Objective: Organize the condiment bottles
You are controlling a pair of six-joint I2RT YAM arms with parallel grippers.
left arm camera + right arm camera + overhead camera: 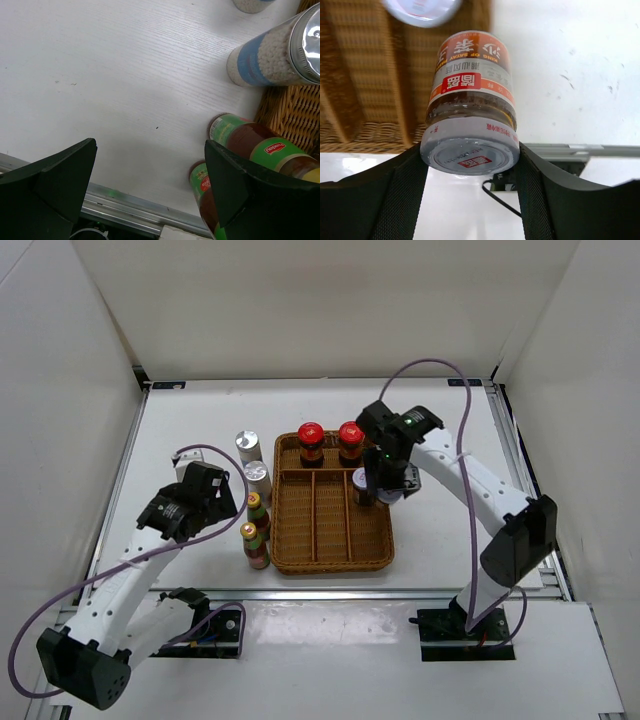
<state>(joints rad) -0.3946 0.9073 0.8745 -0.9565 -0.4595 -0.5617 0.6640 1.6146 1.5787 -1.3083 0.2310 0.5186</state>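
The bare bottom of the tray before another grey-capped bottle is below my right gripper, back and left in the top view, so my gripper should lower that way to release.
My right gripper (469,159) is shut on the lid of a grey-capped bottle with a red mark (470,100); its base shows over the right rim of the wicker tray (290,565). In the top view that gripper (386,486) partly hides the bottle. A second grey-capped bottle (361,483) stands in the tray's right compartment. Two red-capped bottles (311,443) (350,442) stand in the back compartments. Left of the tray stand two silver-capped bottles (247,445) (258,478) and two slim bottles (257,511) (253,543). My left gripper (222,508) is open beside the slim bottles (250,142), holding nothing.
The tray's three long compartments (315,515) hold only the one grey-capped bottle. A metal rail (130,210) runs along the table's near edge just below the left fingers. White walls enclose the table on three sides.
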